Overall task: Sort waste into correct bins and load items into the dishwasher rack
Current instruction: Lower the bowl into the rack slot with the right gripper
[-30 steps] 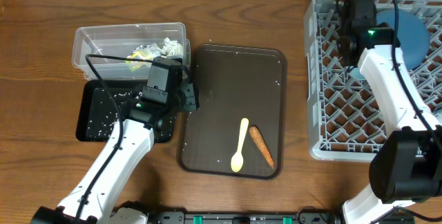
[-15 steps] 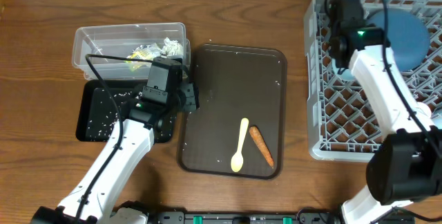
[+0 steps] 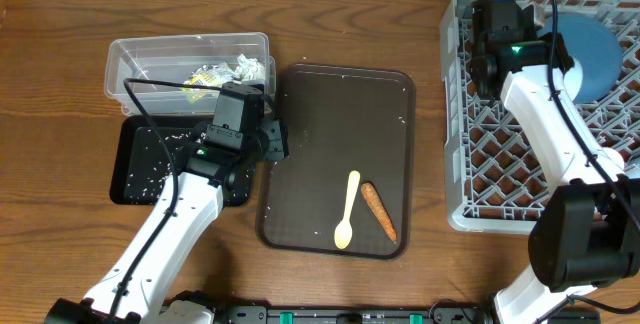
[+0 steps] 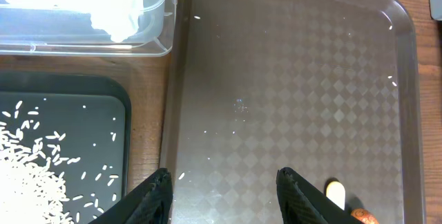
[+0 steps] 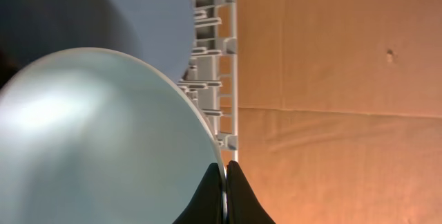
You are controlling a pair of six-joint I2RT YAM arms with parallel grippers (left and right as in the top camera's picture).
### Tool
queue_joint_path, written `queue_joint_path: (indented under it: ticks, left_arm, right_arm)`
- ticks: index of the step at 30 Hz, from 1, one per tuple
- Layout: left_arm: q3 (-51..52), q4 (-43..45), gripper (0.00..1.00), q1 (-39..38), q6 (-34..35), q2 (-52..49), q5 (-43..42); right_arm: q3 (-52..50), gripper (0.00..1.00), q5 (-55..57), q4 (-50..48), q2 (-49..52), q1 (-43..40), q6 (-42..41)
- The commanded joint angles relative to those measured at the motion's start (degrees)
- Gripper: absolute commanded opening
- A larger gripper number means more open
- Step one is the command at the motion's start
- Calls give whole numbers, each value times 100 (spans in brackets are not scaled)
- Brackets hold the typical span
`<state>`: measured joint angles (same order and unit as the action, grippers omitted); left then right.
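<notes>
My right gripper needs to go down and to the left in the overhead view to the rack's wires, since the dark blue dish [image 3: 592,49] occupies the slots alongside.
My right gripper [image 5: 226,182] is shut on the rim of the white bowl [image 5: 103,148], over the far left part of the dishwasher rack [image 3: 500,164], next to the dark blue dish [image 3: 592,49]. My left gripper [image 4: 224,189] is open and empty, low over the left edge of the brown serving tray [image 3: 340,114]. The pale yellow spoon [image 3: 348,209] and the carrot [image 3: 378,211] lie on that tray. Tissue [image 3: 250,67] and the wrapper [image 3: 203,77] lie in the clear tub [image 3: 150,54]. Rice [image 4: 27,182] lies in the black tray [image 3: 140,179]. No cups show.
A few stray rice grains dot the brown tray [image 4: 290,79]. The rack's edge [image 5: 214,79] borders bare wooden table [image 5: 331,99] in the right wrist view. The clear tub [image 4: 83,41] and black tray [image 4: 103,92] sit close against the brown tray's left side.
My right arm has moved left along the rack's far side with the bowl in its grip. The left arm, spoon and carrot have not moved.
</notes>
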<state>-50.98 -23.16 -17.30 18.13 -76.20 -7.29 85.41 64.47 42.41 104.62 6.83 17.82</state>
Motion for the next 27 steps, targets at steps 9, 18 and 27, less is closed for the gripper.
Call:
queue_joint_path:
  ticks: [9,18,27]
  left_arm:
    - [-79,-20,51,26,-55,57,50]
    - [-79,-20,51,26,-55,57,48]
    - [-79,-20,51,26,-52,57,48]
  right_arm:
    - [-13,1,-140,92,20,-155,109]
    - [-101,1,-490,87,42,-168,107]
    - [-111,1,-472,-63,44,-212,107]
